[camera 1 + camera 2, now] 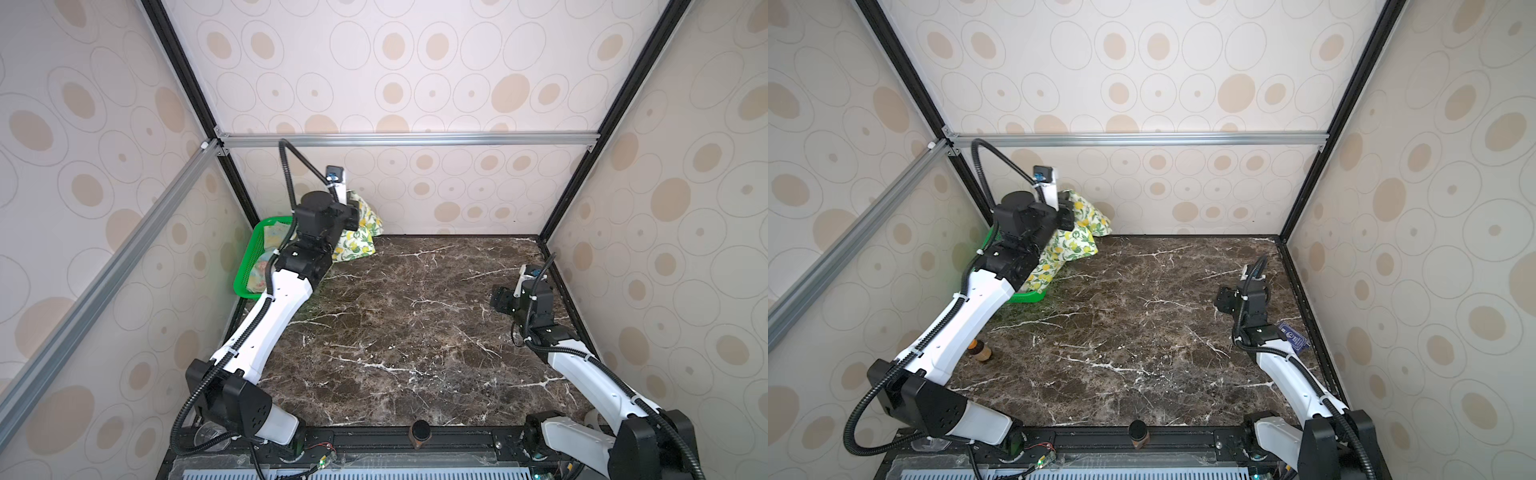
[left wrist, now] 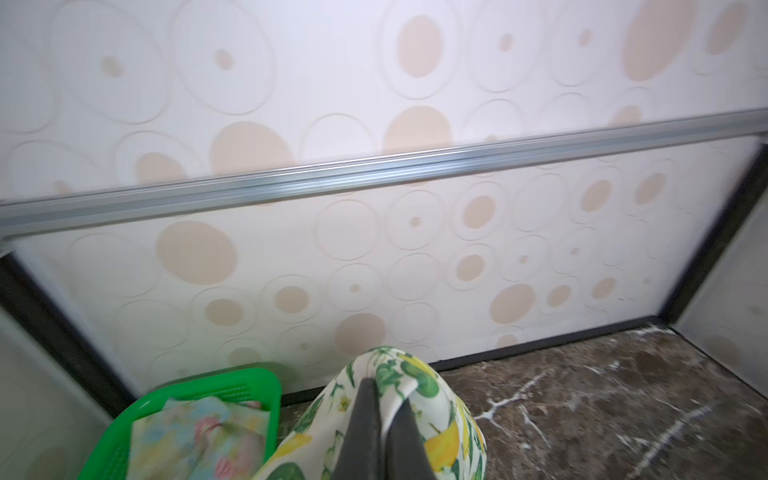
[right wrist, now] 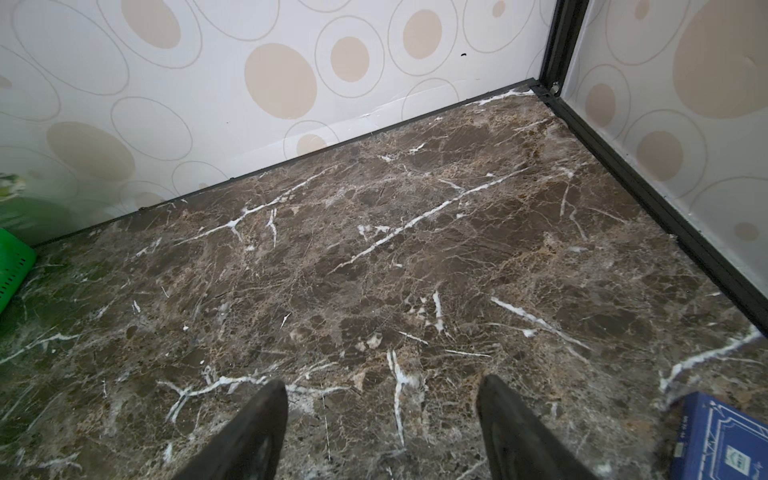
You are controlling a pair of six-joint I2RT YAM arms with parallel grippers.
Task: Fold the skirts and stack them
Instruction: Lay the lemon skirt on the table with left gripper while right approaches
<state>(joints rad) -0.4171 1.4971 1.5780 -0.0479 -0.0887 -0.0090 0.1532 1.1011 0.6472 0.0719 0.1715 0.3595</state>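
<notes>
My left gripper moves down and back over the table's middle next and releases the skirt. The reason is that the marble between the basket and my right gripper lies bare.
My left gripper is shut on a fold of the lemon-print skirt, held up near the back wall at the far left. In both top views this cream skirt hangs from the gripper beside the green basket, its lower end near the table. The pastel flowered skirt lies crumpled inside the green mesh basket. My right gripper stands open, low over bare marble on the right side, with nothing between its fingers.
A dark marble tabletop is walled in on three sides. A blue box lies by the right wall beside my right arm. A small cork-coloured object sits under my left arm. A dark-topped cylinder stands at the front edge.
</notes>
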